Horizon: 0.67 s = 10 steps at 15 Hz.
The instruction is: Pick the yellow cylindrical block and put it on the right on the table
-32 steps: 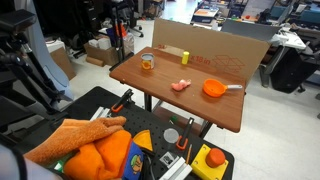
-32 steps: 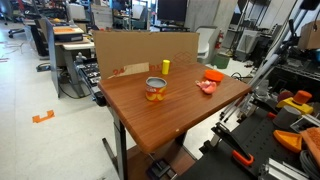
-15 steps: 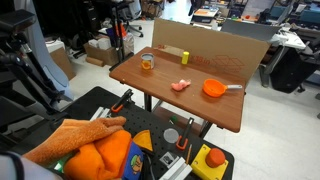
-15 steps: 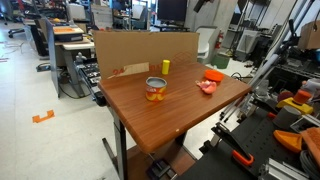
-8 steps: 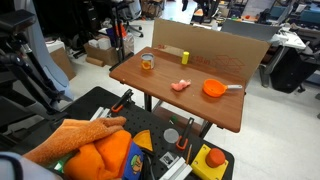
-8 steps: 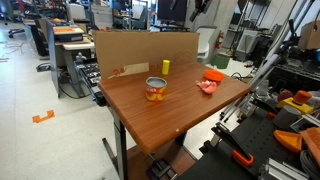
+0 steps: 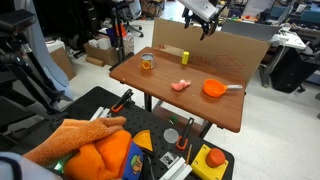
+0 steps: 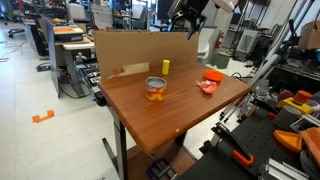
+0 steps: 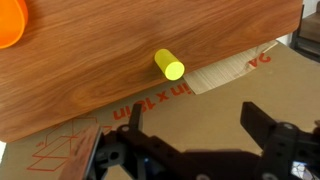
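Observation:
The yellow cylindrical block [image 7: 184, 56] stands upright, so I will bring my gripper down toward it with my fingers open around its upper end.
The yellow cylindrical block [image 7: 184, 56] stands upright at the far edge of the reddish-brown table [image 7: 160, 95], next to the cardboard wall; it also shows in an exterior view [image 8: 166, 66] and in the wrist view [image 9: 168, 64]. My gripper [image 7: 203, 22] hangs high above the table's far side, above and beyond the block, also seen in an exterior view [image 8: 187, 20]. In the wrist view the gripper [image 9: 195, 122] is open and empty over the cardboard, apart from the block.
An orange-labelled can [image 7: 147, 62], a lumpy pink piece [image 7: 180, 85] and an orange bowl [image 7: 213, 88] sit on the table. A cardboard wall [image 7: 215, 45] lines the far edge. A black cart with tools [image 7: 150, 145] stands in front.
The arm has come into view from above and the gripper has descended toward the table's far side. Objects on the table have not moved.

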Tool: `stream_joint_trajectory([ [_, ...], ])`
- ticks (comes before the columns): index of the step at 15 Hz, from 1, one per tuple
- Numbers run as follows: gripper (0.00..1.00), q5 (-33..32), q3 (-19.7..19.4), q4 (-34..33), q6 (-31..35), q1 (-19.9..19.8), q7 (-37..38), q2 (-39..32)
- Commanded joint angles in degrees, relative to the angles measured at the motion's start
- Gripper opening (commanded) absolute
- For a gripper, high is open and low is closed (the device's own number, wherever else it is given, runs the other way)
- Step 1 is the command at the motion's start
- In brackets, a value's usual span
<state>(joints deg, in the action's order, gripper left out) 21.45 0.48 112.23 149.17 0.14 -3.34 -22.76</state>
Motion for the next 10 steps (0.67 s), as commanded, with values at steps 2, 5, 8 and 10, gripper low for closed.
stream_joint_trajectory([
  [2, 1.0, -3.54, 0.61, -5.56, 1.07, -0.02, 4.56, -6.23],
  [5, 1.0, -6.08, 0.29, -7.63, 0.34, 0.67, 7.11, -9.26],
  [8, 1.0, -8.53, -0.08, -9.25, -0.77, 1.69, 10.27, -11.9],
  [10, 1.0, -9.82, -0.18, -10.12, -1.34, 2.4, 11.75, -13.23],
])
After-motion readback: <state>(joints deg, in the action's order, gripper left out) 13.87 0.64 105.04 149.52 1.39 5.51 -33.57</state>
